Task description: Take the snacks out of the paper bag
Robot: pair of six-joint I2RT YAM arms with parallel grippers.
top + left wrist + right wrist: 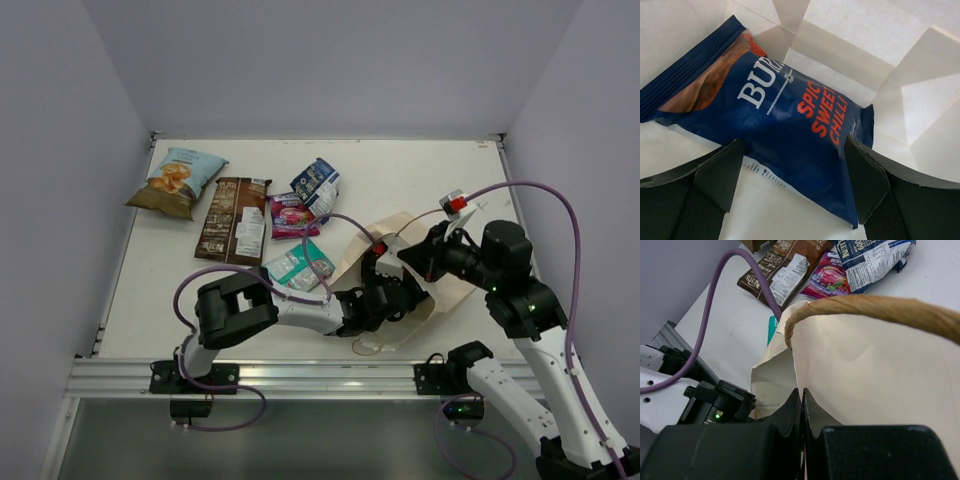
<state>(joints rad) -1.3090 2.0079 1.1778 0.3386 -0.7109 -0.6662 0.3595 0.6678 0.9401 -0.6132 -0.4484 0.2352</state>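
My left gripper eases further onto the dark blue packet's middle [794,156] next and closes, since that part of the packet lies just ahead between its open fingers.
The paper bag [452,290] lies on its side at the front right of the table, its mouth towards the left arm. My left gripper [792,165] is open inside the bag [860,30], its fingers on either side of the near end of a dark blue snack packet [785,115] without pinching it. From above, the left gripper [392,298] is half hidden in the bag's mouth. My right gripper [803,395] is shut on the upper edge of the paper bag [875,365], holding it up, and in the top view this gripper [425,258] sits at the bag's top.
Five packets lie left of the bag: a chip bag [178,182], a long dark brown one [235,220], a magenta one [290,213], a blue-and-white one [317,185] and a teal one [298,265]. One cord handle [368,347] loops near the table's front edge.
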